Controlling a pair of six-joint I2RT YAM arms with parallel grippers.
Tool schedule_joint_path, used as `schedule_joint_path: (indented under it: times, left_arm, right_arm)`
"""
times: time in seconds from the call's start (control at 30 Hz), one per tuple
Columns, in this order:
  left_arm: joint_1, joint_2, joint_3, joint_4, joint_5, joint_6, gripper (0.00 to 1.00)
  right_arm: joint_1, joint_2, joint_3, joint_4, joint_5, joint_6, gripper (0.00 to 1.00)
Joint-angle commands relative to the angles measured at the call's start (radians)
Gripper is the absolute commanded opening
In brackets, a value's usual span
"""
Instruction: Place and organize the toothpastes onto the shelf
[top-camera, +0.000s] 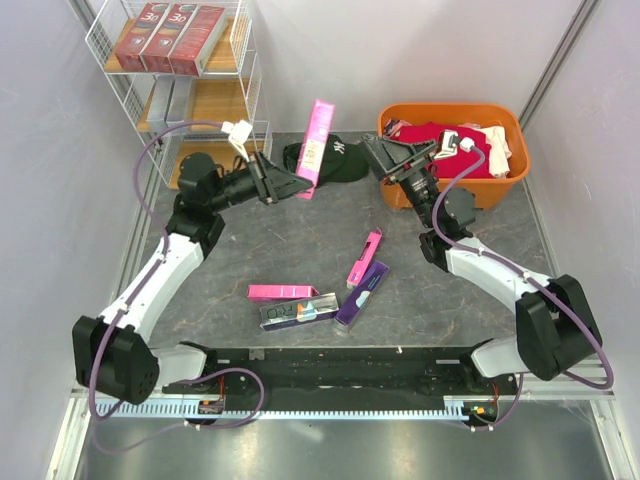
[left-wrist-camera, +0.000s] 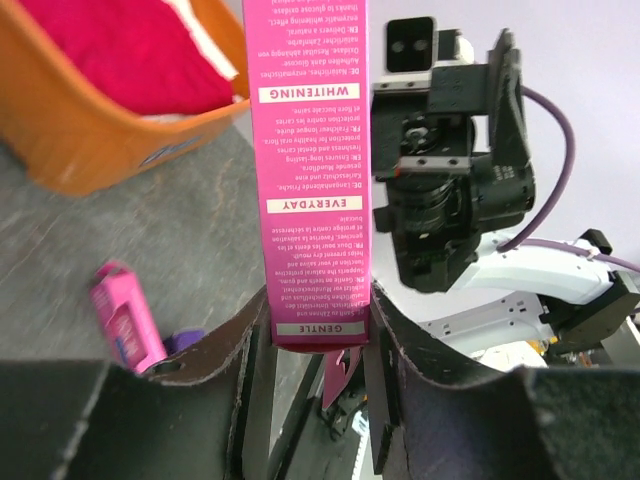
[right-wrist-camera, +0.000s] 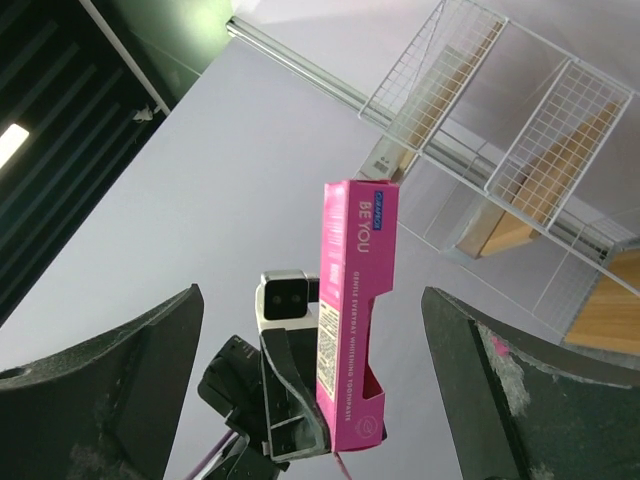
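Note:
Next, my left gripper carries the box outward and left in the top view to the middle board's bare strip (top-camera: 209, 104) and releases it there.
My left gripper (top-camera: 298, 186) is shut on the lower end of a hot pink toothpaste box (top-camera: 316, 148), holding it tilted above the table. The left wrist view shows the box (left-wrist-camera: 310, 170) pinched between the jaws of the left gripper (left-wrist-camera: 320, 335). My right gripper (top-camera: 388, 157) stands open just right of the box, apart from it; in its own view the box (right-wrist-camera: 355, 310) hangs between the wide jaws of the right gripper (right-wrist-camera: 310, 300). The shelf (top-camera: 180, 100) carries three dark red toothpastes (top-camera: 168, 38) on its top board and silver-grey ones (top-camera: 165, 100) below.
On the table lie a pink box (top-camera: 282, 292), a holographic one (top-camera: 298, 312), a purple one (top-camera: 362, 295) and another pink one (top-camera: 364, 257). An orange tub (top-camera: 455, 150) of cloths stands back right. A dark green cap (top-camera: 340, 160) lies behind the held box.

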Motion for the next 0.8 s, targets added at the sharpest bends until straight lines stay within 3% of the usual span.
schedule_joint_path:
  times: [0.0, 0.3, 0.53, 0.77]
  left_arm:
    - [0.127, -0.098, -0.079, -0.043, 0.109, 0.044, 0.28]
    - [0.439, -0.176, -0.189, -0.09, 0.285, 0.024, 0.27]
    - [0.583, -0.168, -0.225, -0.09, 0.359, 0.001, 0.24]
    - [0.685, -0.107, -0.251, 0.05, 0.405, -0.118, 0.22]
  right_arm:
    - [-0.006, 0.021, 0.027, 0.043, -0.039, 0.014, 0.98]
    - [-0.015, 0.057, 0.041, 0.009, -0.091, 0.009, 0.98]
    - [-0.022, 0.054, 0.061, -0.061, -0.122, -0.02, 0.98]
    - [-0.025, 0.042, 0.07, -0.121, -0.125, -0.066, 0.98]
